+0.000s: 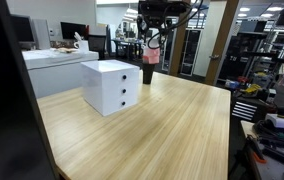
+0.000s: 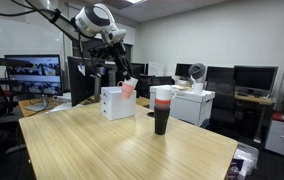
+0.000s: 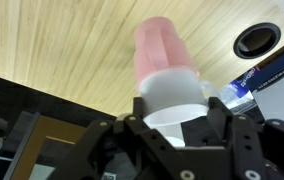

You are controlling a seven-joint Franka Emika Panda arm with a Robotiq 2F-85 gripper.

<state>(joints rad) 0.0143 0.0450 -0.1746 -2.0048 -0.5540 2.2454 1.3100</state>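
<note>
My gripper will next move down away from the white box and release the pink cup on the empty bare wood beside the dark cup (image 2: 120,137).
My gripper (image 3: 172,108) is shut on a cup (image 3: 168,60) that is pink at its far end and white by the jaws; the fingers (image 3: 216,108) press it from both sides. In both exterior views the gripper (image 1: 154,35) (image 2: 125,78) hangs above the wooden table (image 1: 172,130) with the pink cup (image 1: 151,54) (image 2: 129,89) in the air. A dark cup (image 2: 162,118) with a lighter cup set in its top stands on the table; it also shows below the held cup (image 1: 148,75), and the dark ring (image 3: 255,40) in the wrist view is a cable hole in the table.
A white box with small drawers (image 1: 112,87) (image 2: 117,103) stands on the table close to the gripper. Monitors and desks (image 2: 32,75) ring the table (image 2: 122,150), and cluttered shelves (image 1: 277,110) stand past one of its edges.
</note>
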